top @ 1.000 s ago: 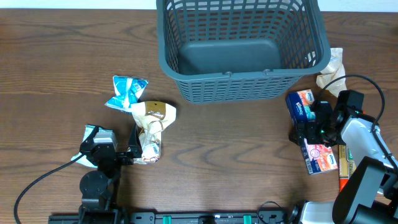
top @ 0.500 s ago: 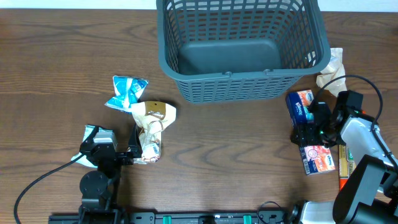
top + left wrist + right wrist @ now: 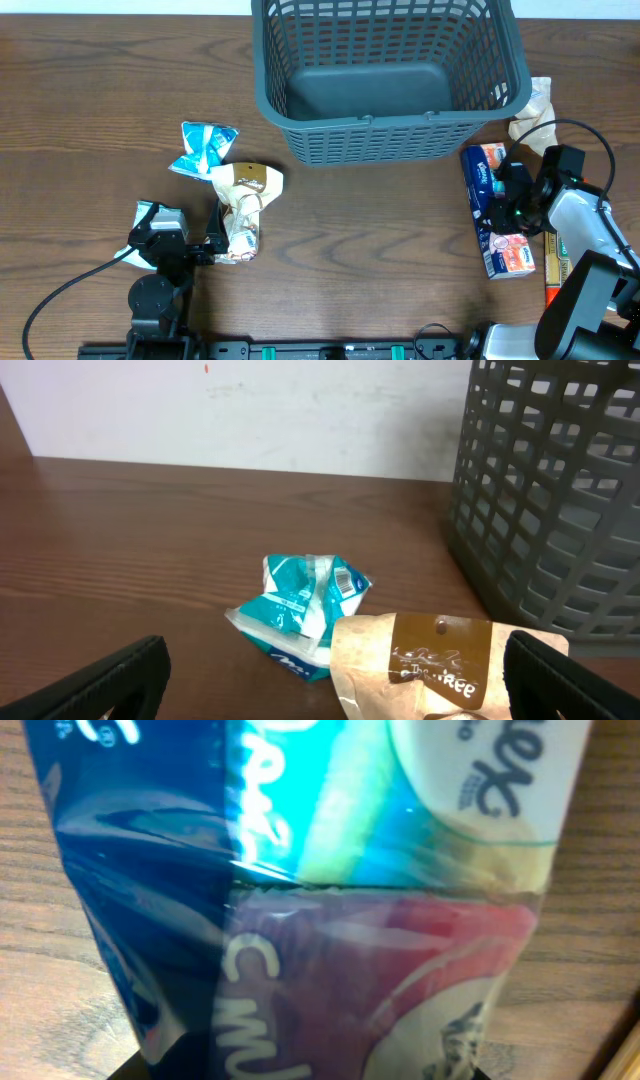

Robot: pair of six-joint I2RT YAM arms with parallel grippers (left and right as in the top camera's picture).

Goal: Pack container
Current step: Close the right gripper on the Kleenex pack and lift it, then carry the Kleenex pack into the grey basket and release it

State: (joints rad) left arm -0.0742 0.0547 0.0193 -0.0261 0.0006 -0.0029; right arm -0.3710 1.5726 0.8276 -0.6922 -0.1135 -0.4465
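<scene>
The basket's empty bottom lies outward of my right gripper, to its left in the overhead view, so the gripper needs to lift over the basket's rim and lower to release.
The container [image 3: 390, 140], a large dark grey lattice basket, stands empty at the back middle of the table; its slotted wall [image 3: 560, 510] fills the right of the left wrist view. My right gripper [image 3: 503, 208] is at the right of the table, shut on a long blue, teal and pink tissue pack [image 3: 495, 235]. That pack [image 3: 330, 870] fills the right wrist view between the jaws [image 3: 305, 1070]. My left gripper [image 3: 213, 240] rests open at the front left. A brown and cream snack packet [image 3: 440, 670] lies just right of its fingers [image 3: 100, 680].
A teal and white packet [image 3: 205, 148] lies beyond the brown one [image 3: 245, 190]. Another teal packet [image 3: 145, 215] sits under the left arm. A cream packet [image 3: 535, 110] lies right of the basket. An orange box [image 3: 553, 270] lies beside the right arm.
My right gripper has closed on the tissue pack, which now looks narrower and has swung slightly. The left arm and the packets on the left have not moved.
</scene>
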